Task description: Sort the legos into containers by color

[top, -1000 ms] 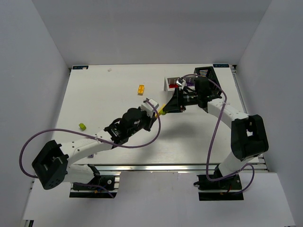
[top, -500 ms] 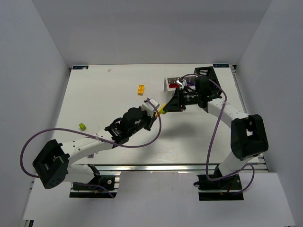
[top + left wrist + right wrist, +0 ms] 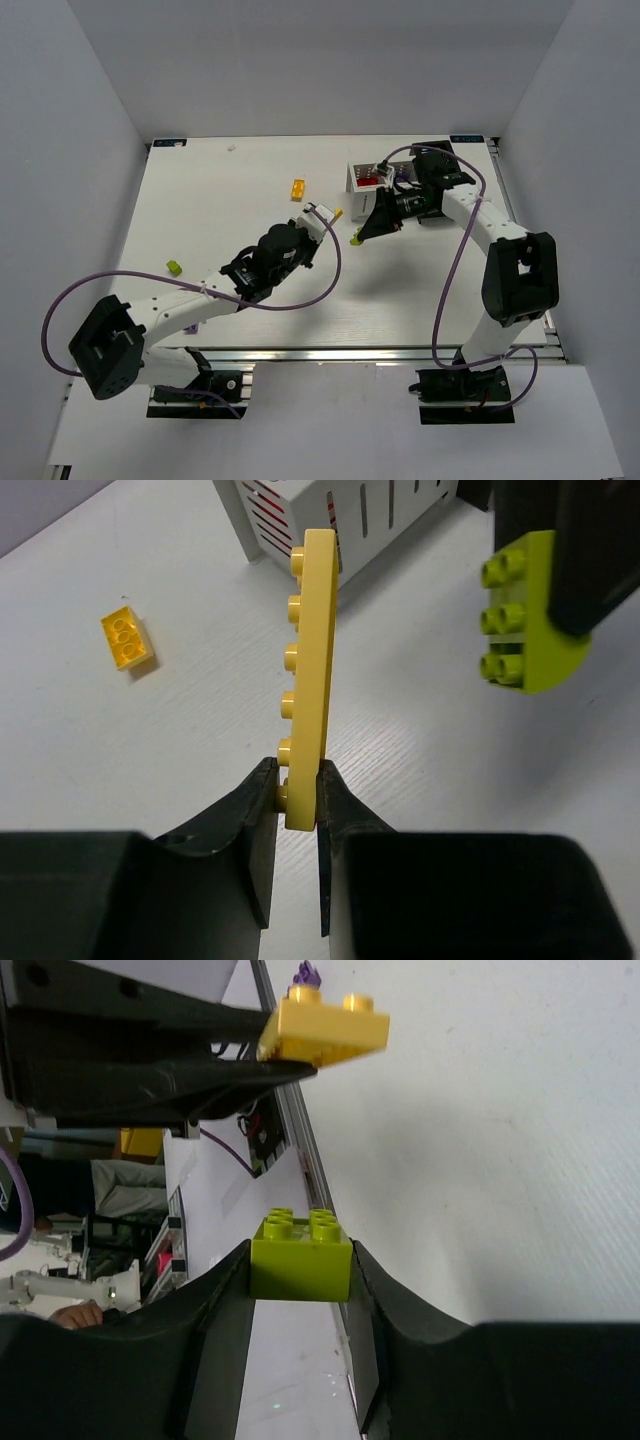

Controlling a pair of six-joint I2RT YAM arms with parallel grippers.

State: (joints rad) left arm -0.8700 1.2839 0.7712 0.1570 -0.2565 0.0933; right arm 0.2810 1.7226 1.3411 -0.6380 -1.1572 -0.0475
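Observation:
The white box (image 3: 354, 180) holds red bricks, so my right gripper should swing to the right in the top view, turning downward, over the black bin's near end.
My left gripper (image 3: 328, 214) is shut on one end of a long yellow plate (image 3: 310, 670), held on edge above the table (image 3: 220, 200). My right gripper (image 3: 360, 236) is shut on a lime green brick (image 3: 300, 1257), studs sideways towards the plate, just to the right of the plate and apart from it. The lime brick also shows in the left wrist view (image 3: 520, 615), and the plate in the right wrist view (image 3: 325, 1028). The white slatted box (image 3: 354, 180) holds red bricks (image 3: 369, 182). The black bin (image 3: 432, 153) stands behind the right arm.
A small yellow-orange brick (image 3: 297, 189) lies on the table left of the white box and shows in the left wrist view (image 3: 127, 642). A lime green brick (image 3: 174, 267) lies near the left edge. The right arm reaches over the white box.
The yellow plate and lime brick were together between the two grippers; now they are apart. The left gripper has moved away with the plate, and the right arm has drawn back with the lime brick.

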